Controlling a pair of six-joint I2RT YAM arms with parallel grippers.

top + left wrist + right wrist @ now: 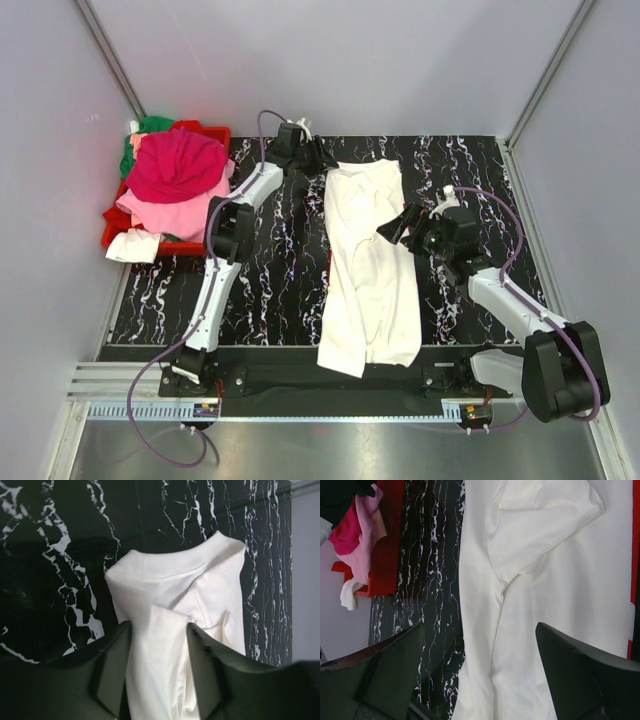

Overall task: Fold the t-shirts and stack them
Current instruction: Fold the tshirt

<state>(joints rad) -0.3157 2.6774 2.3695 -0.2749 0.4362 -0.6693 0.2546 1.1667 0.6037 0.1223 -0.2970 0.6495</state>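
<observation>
The lengthwise-folded shirt still lies stretched out long, so my right gripper should next move back and down onto the shirt's near corner farther from the bin.
A large white t-shirt (368, 270) lies folded lengthwise down the middle of the black marble table (270, 270), with a sleeve folded over it. It also shows in the left wrist view (175, 580) and the right wrist view (545, 580). My left gripper (318, 157) is at the shirt's far left corner. Its jaws (158, 627) stand part open with white cloth between the fingers. My right gripper (392, 228) is over the shirt's right edge near the middle, wide open and empty (480, 627). A magenta shirt (175, 165), a pink one (165, 210), a green one (150, 125) and a white one (135, 245) are heaped at the left.
The heap sits in and over a red plastic bin (215, 132) at the table's far left, also in the right wrist view (390, 540). Grey walls close in the back and sides. A metal rail (330, 410) runs along the near edge by the arm bases.
</observation>
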